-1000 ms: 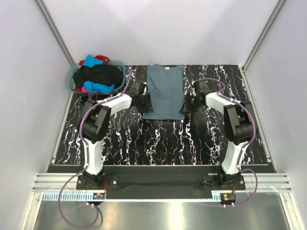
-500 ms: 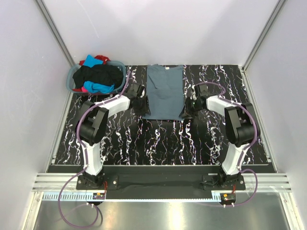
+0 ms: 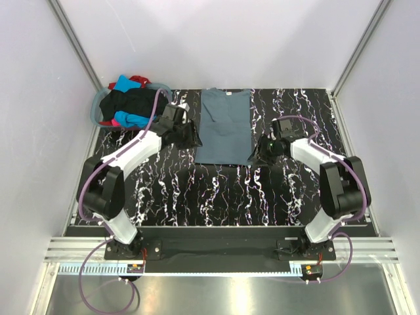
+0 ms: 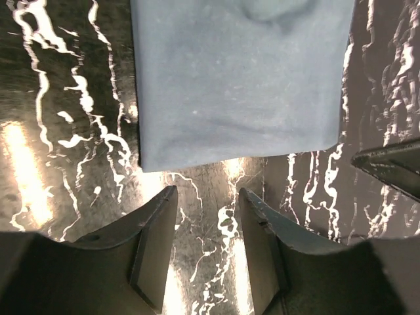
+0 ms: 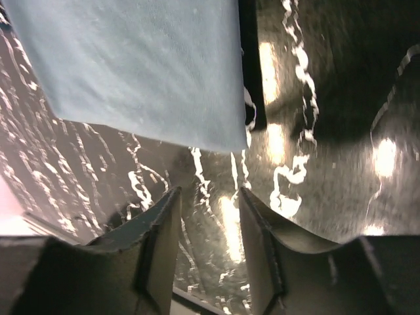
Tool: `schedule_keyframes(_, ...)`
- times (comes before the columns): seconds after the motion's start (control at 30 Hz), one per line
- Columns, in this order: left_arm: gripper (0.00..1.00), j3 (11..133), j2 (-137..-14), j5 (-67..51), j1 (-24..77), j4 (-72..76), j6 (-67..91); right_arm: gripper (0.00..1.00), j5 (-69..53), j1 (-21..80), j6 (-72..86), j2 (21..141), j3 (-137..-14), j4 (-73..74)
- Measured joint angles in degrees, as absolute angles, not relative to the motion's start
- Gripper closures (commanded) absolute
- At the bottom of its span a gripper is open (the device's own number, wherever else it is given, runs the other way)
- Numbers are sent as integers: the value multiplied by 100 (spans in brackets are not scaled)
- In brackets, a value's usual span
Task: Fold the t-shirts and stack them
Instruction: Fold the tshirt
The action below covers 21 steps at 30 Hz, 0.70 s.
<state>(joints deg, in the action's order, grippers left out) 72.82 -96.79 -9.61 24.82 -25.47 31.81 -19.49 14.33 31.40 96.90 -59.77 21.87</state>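
Observation:
My left gripper will next go down onto the shirt's near corner on the basket side and to the left in its wrist view, because that corner lies flat below.
The slate blue-grey t-shirt [image 3: 226, 125] lies flat at the back middle of the table, folded into a long rectangle with its white neck label at the far end. My left gripper [image 3: 188, 136] is open and empty just off its near left corner. In the left wrist view the gripper [image 4: 207, 197] is over bare table, with the shirt's hem [image 4: 239, 85] just ahead. My right gripper [image 3: 262, 149] is open and empty beside the near right corner. In the right wrist view the gripper [image 5: 209, 197] is just short of the shirt [image 5: 144, 72].
A round grey-blue basket [image 3: 96, 113] at the back left holds black [image 3: 134, 102], turquoise [image 3: 133, 120], red [image 3: 138, 80] and pink [image 3: 119, 123] tees. The black marbled tabletop [image 3: 216, 197] stretches toward the arm bases. White walls enclose the back and both sides.
Both grippers have drawn back outward from the shirt's near side edges. The left arm swung left and back, the right arm right and nearer. The shirt has stayed flat.

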Motion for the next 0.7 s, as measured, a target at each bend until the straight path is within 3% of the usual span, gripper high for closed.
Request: schedule_keyframes(0.7,55,6694,-10757,-1439,2012,-1968,3306,50,-2069,1433,4344,9850,-4786,226)
